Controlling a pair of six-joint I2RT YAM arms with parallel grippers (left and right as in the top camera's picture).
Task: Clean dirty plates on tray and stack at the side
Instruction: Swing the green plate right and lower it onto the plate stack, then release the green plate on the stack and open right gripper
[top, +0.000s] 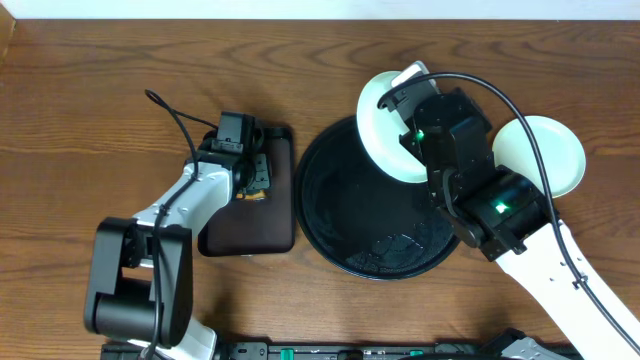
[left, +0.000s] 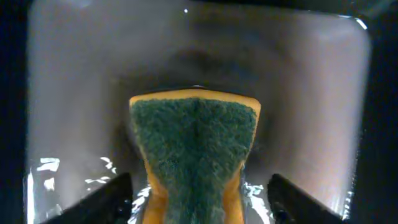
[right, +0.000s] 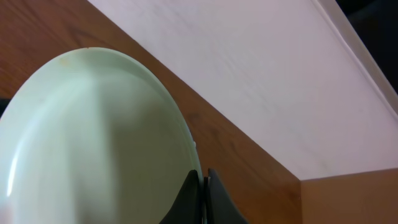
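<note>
The second plate (top: 541, 156) lies below my right gripper, to its right in the overhead view, so I will next swing that gripper over and down and release its plate flat on it.
My right gripper (top: 404, 112) (right: 204, 190) is shut on the rim of a pale mint-white plate (top: 377, 125) (right: 93, 137). It holds the plate tilted on edge above the far rim of the large round black tray (top: 335, 215). A second pale plate (top: 553, 155) lies on the table right of the tray, partly behind my right arm. No third plate shows. My left gripper (top: 256, 178) (left: 202, 202) is open over the small black rectangular tray (top: 245, 230). Its fingers stand apart on either side of a yellow sponge with a green scrub face (left: 194, 155).
The round tray has wet streaks near its front (top: 395, 245). The rectangular tray's floor is wet and shiny (left: 68, 168). A pale wall or board edge runs along the table's far side (right: 261, 68).
</note>
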